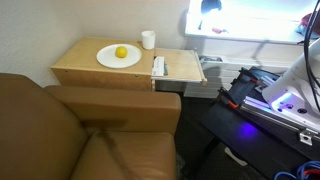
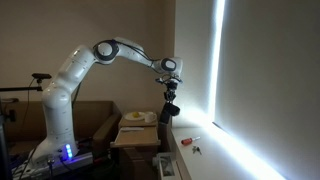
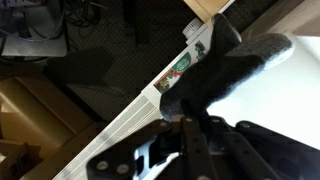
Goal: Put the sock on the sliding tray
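The sock is hanging high beside the sliding tray (image 1: 185, 66) (image 3: 206, 8), so my gripper will next swing across toward the table and lower over the tray to let go of the sock's top end.
In an exterior view my gripper (image 2: 169, 88) is high above the table, shut on the dark sock (image 2: 170, 108), which hangs limp below it. In the wrist view the grey sock (image 3: 228, 68) stretches away from my closed jaws (image 3: 190, 125). The sliding tray (image 1: 185, 66), a thin light-wood board, sticks out from the side of the wooden table (image 1: 85, 62). The gripper is out of view in the other exterior view, where the sock shows at the top edge.
On the table are a white plate (image 1: 118, 57) with a lemon (image 1: 121, 52), a white mug (image 1: 148, 40) and a small white oblong object (image 1: 158, 66). A brown couch (image 1: 60, 130) stands in front. A window sill (image 2: 215, 150) runs along the side.
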Tool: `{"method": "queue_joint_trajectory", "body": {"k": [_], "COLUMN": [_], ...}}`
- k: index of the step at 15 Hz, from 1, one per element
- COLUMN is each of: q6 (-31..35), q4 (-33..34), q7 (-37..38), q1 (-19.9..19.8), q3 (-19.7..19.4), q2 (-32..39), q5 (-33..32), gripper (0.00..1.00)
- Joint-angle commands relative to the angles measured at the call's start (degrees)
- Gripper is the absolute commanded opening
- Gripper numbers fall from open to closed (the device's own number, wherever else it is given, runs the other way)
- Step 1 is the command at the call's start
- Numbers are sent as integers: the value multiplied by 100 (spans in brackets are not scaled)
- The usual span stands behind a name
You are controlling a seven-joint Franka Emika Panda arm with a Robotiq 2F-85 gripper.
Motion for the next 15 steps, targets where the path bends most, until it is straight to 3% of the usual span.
{"method": "queue_joint_trajectory", "body": {"k": [1,3,8,15], "q6": [-12,10,59,-453], "q4": [-43,-141,-1513,-2345], "q7": [-51,-93,-841,-1818], "q1": [88,77,651,1395], "q3": [-110,-114,193,503], "q2": [-35,-114,-618,-915], "q5": [58,58,-48,-244], "gripper": [6,1,1,1]}}
